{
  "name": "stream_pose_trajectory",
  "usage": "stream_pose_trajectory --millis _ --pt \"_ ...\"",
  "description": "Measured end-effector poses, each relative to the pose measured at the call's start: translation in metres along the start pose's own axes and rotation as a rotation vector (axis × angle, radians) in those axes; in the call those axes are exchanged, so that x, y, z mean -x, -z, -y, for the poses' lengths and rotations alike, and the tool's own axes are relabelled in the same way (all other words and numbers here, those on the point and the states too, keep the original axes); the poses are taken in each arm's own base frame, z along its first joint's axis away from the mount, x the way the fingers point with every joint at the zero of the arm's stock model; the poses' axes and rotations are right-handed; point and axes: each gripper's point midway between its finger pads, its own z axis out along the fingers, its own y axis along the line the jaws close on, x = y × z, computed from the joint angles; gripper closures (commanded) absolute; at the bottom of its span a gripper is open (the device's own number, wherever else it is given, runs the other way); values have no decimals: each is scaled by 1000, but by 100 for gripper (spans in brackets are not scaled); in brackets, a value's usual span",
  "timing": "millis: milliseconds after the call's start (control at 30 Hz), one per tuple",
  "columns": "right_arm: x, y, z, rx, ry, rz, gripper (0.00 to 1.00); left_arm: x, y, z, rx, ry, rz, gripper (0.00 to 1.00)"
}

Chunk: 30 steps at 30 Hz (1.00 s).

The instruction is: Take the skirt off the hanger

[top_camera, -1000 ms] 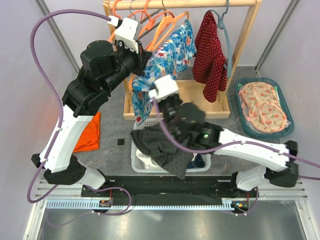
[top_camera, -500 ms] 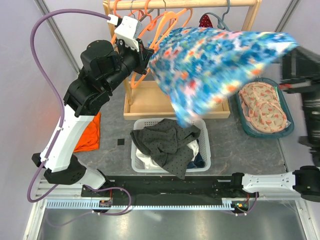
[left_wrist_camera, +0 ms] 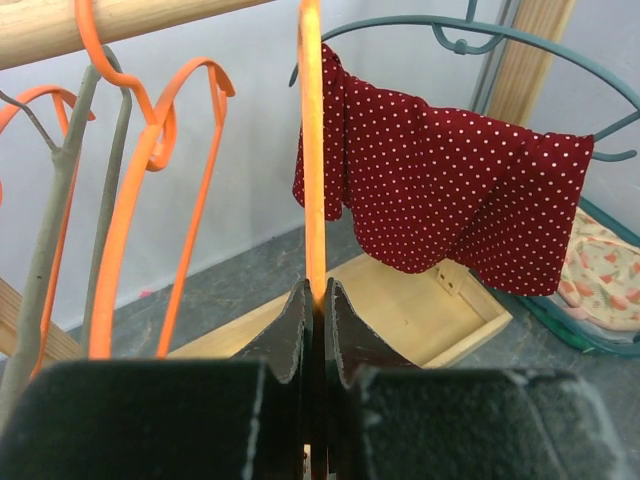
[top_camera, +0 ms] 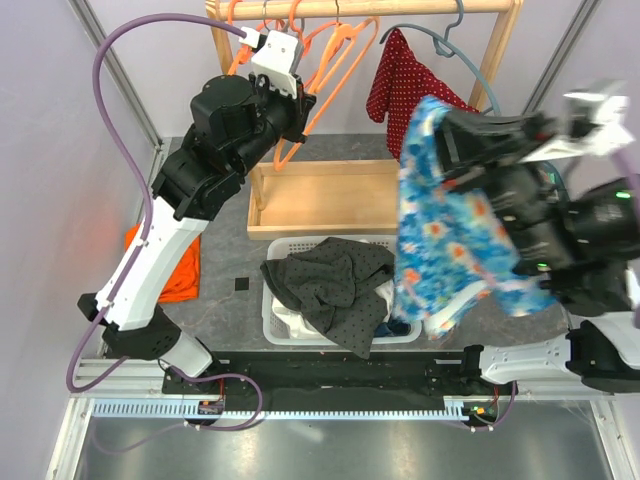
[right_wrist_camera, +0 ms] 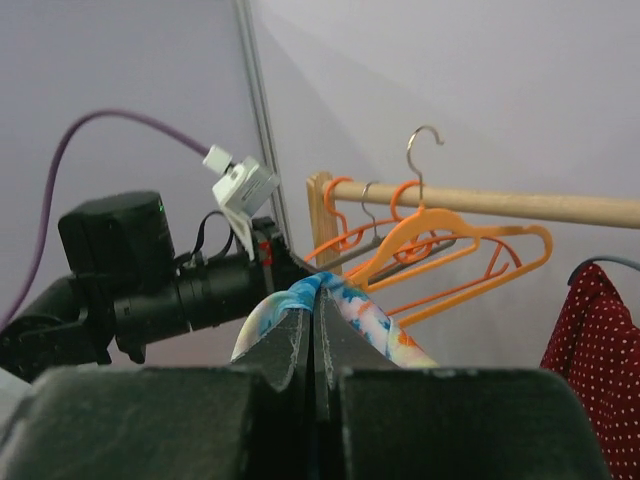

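My left gripper will next move down and to the left in the top view to let go of the hanger on the wooden bar, because the hanger's hook is clear above.
The blue floral skirt point(top_camera: 445, 245) hangs free from my right gripper point(top_camera: 438, 128), which is raised high over the table's right side and shut on the skirt's top edge. In the right wrist view the skirt point(right_wrist_camera: 372, 322) is folded over the shut right gripper point(right_wrist_camera: 318, 300). My left gripper point(top_camera: 303, 103) is shut on a bare orange hanger point(top_camera: 338, 65) at the wooden rail point(top_camera: 400, 8). The left wrist view shows the left gripper point(left_wrist_camera: 315, 292) clamped on that hanger's orange bar point(left_wrist_camera: 313, 150). The skirt is apart from the hanger.
A red dotted garment point(top_camera: 398, 85) hangs on a teal hanger point(top_camera: 440, 35) on the rail. Several more orange hangers point(top_camera: 250, 25) hang at its left. A white basket point(top_camera: 282, 322) holds a dark grey garment point(top_camera: 330, 290). The rack's wooden base point(top_camera: 320, 205) and an orange cloth point(top_camera: 178, 270) lie behind and left.
The skirt was on the hanger, then my right gripper swept it up and to the right. It now hangs off the hanger at the right. The left arm shifted slightly right with the bare hanger.
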Motion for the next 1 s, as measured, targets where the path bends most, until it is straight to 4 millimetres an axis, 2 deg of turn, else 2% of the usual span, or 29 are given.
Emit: stream_pose_trajectory --millis 100,167,300,400,567,700,1000 --pt "-36 -10 -17 28 46 -80 100 -1 -5 -2 13 -19 2 98" --pt "-49 -12 -22 40 60 -109 100 -1 -10 -4 26 -30 7 98" --pt "-53 -11 -23 47 59 -120 100 -11 -29 -9 49 -57 -5 98" --pt "-53 -8 -20 42 58 -121 100 -30 -50 -16 71 -75 -49 98" --pt "-60 -2 -12 16 68 -135 100 -63 -76 -48 135 -84 -123 98" --pt "-73 3 -4 -20 86 -159 100 -69 -81 -75 160 -78 -140 98" --pt "-107 7 6 -91 144 -231 100 -70 -81 -83 145 -61 -140 98"
